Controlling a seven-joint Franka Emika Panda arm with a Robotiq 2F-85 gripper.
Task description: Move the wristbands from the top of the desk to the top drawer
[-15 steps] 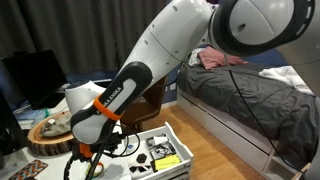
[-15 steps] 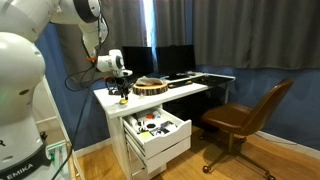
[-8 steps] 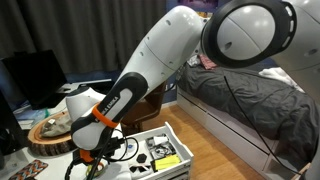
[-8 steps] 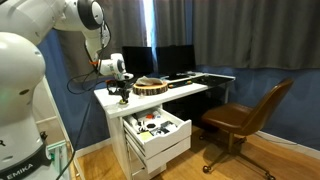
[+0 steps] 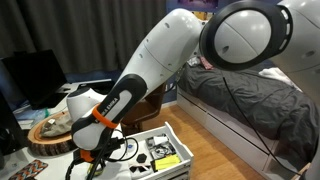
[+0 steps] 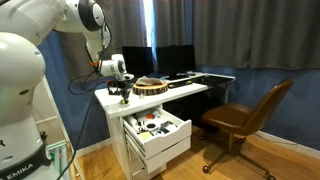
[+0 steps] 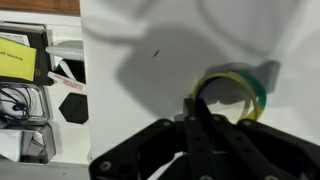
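Note:
My gripper rises next, carries the wristband over from the desk, lowers it beside the black hexagon (image 5: 138,158) and releases it, as the top drawer (image 5: 172,135) stands open.
A yellow-green wristband (image 7: 240,88) lies on the white desk (image 7: 150,40) in the wrist view. My gripper (image 7: 192,102) comes in from the bottom of that view, and its two dark fingers are pressed together on the band's left rim. In an exterior view the gripper (image 6: 123,94) stands low over the desk's (image 6: 190,88) left end, beside the wooden slab (image 6: 151,86). The top drawer (image 6: 172,132) is pulled open below, with small items inside. In an exterior view my arm hides the gripper; the drawer (image 5: 172,135) shows there too.
A brown chair (image 6: 245,118) stands in front of the desk and dark monitors (image 6: 165,60) at its back. A grey-covered bed (image 5: 250,95) fills one side of the room. The round slab (image 5: 50,128) sits close to the arm. A yellow card (image 7: 15,55) lies in the drawer.
The jaws have gone from open to shut on the wristband's rim. The arm has come down a little over the desk end.

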